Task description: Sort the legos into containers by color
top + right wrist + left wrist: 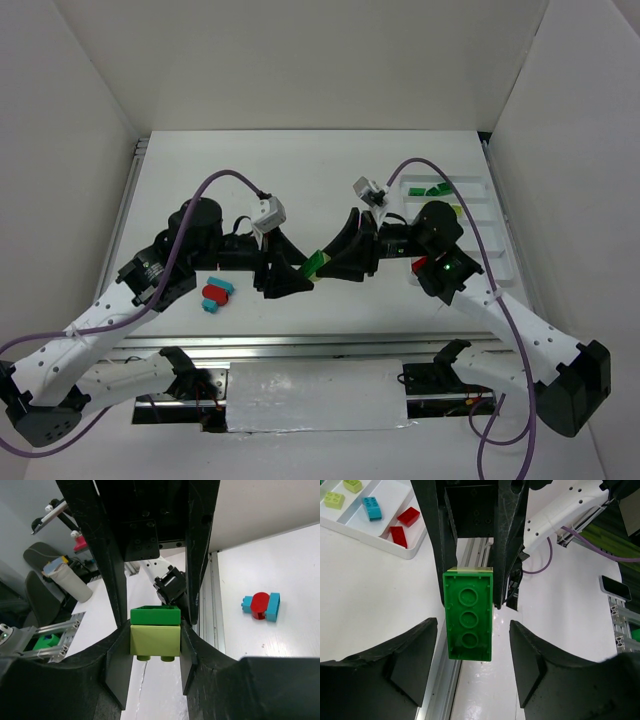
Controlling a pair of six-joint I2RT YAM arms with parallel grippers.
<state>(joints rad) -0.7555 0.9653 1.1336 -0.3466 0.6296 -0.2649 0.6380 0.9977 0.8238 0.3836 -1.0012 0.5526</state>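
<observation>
I need to swing my right gripper over and down to the tray's yellow-green section (460, 211) next and release there, because that section is below my right gripper and to its right in the top view.
My right gripper (338, 260) is shut on a yellow-green lego (155, 640) with a dark green lego (155, 615) stuck to it, held above the table's middle. My left gripper (288, 276) faces it, open. In the left wrist view the dark green lego's hollow underside (469, 614) hangs between my left fingers (410, 655) with a gap on each side. A red and cyan lego cluster (216, 294) lies on the table at the left. The white tray (490, 235) at the right holds dark green legos (432, 190); the left wrist view shows its yellow-green (335, 500), cyan (372, 508) and red (408, 516) legos.
White walls enclose the table on three sides. A metal rail (300, 345) runs along the near edge by the arm bases. Purple cables (225, 180) loop above both arms.
</observation>
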